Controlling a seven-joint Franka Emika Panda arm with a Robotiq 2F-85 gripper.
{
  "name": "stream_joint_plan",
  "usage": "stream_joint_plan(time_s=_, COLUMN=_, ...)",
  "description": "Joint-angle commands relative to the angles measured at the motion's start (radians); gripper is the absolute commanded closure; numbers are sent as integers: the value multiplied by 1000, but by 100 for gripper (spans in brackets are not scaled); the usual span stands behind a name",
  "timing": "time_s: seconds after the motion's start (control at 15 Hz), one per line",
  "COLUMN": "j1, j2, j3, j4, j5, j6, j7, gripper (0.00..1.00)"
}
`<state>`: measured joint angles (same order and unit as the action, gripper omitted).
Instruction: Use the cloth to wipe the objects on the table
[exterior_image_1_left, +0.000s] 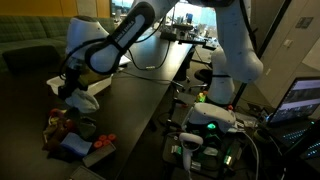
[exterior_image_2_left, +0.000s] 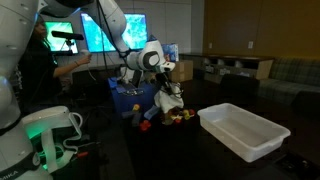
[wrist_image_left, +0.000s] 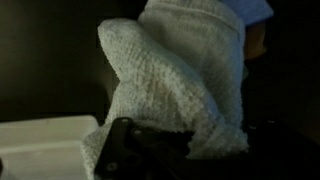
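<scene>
The white cloth (exterior_image_1_left: 86, 97) hangs low beside the walled bin. Next, my gripper rises, moves from the pile over the bin's empty inside and releases the cloth.
My gripper (exterior_image_1_left: 76, 88) is shut on a white cloth (exterior_image_1_left: 86, 97), which hangs from it above the dark table (exterior_image_1_left: 140, 90). In the wrist view the cloth (wrist_image_left: 185, 75) fills most of the frame and a black gripper finger shows at the bottom. A pile of small colourful objects (exterior_image_1_left: 68, 130) lies on the table below and in front of the cloth. It also shows in an exterior view (exterior_image_2_left: 160, 115), with the cloth (exterior_image_2_left: 168, 98) hanging just over it. I cannot tell if the cloth touches the objects.
A white plastic bin (exterior_image_2_left: 245, 130) stands on the table beyond the objects; its corner shows in the wrist view (wrist_image_left: 40, 140). A white device with green light (exterior_image_1_left: 210, 115) and cables sit beside the table. A person (exterior_image_2_left: 40, 70) stands by the monitors.
</scene>
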<state>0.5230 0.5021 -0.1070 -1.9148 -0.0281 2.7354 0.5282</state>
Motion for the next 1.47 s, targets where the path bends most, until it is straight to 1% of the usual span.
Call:
stream_joint_plan(time_s=0.0, j1=-113, j2=93, j3=25, j4=247, j5=-9, j6=-95, j7=-44, gripper=99)
stream_joint_plan(time_s=0.13, j1=-162, j2=139, j3=25, j4=354, j5=-3, j6=-130, j7=-55, gripper=99)
stream_joint_plan(time_s=0.4, j1=-216, j2=262, j3=-14, j4=561, j5=-19, j6=-184, j7=-21, gripper=99)
stream_joint_plan(time_s=0.53, j1=-216, j2=330, j3=-69, j4=656, j5=-43, j6=-186, j7=35, gripper=99)
stream_joint_plan(time_s=0.6, j1=-210, j2=368, j3=-108, j4=702, j5=-59, j6=-180, j7=78, gripper=99)
stream_joint_plan(time_s=0.67, j1=-203, j2=407, j3=-150, j4=749, j5=-75, j6=-180, j7=133, gripper=92)
stream_joint_plan(time_s=0.73, j1=-204, j2=442, j3=-178, j4=794, j5=-91, j6=-189, j7=175, gripper=71)
stream_joint_plan(time_s=0.93, j1=-241, j2=530, j3=-206, j4=921, j5=-106, j6=-246, j7=242, gripper=53)
stream_joint_plan(time_s=1.13, j1=-286, j2=587, j3=-181, j4=1045, j5=-105, j6=-310, j7=217, gripper=31)
stream_joint_plan(time_s=1.27, j1=-306, j2=607, j3=-159, j4=1129, j5=-97, j6=-379, j7=191, gripper=19)
stream_joint_plan(time_s=1.33, j1=-306, j2=592, j3=-153, j4=1127, j5=-103, j6=-390, j7=179, gripper=12)
stream_joint_plan(time_s=1.4, j1=-301, j2=551, j3=-139, j4=1092, j5=-101, j6=-405, j7=165, gripper=7)
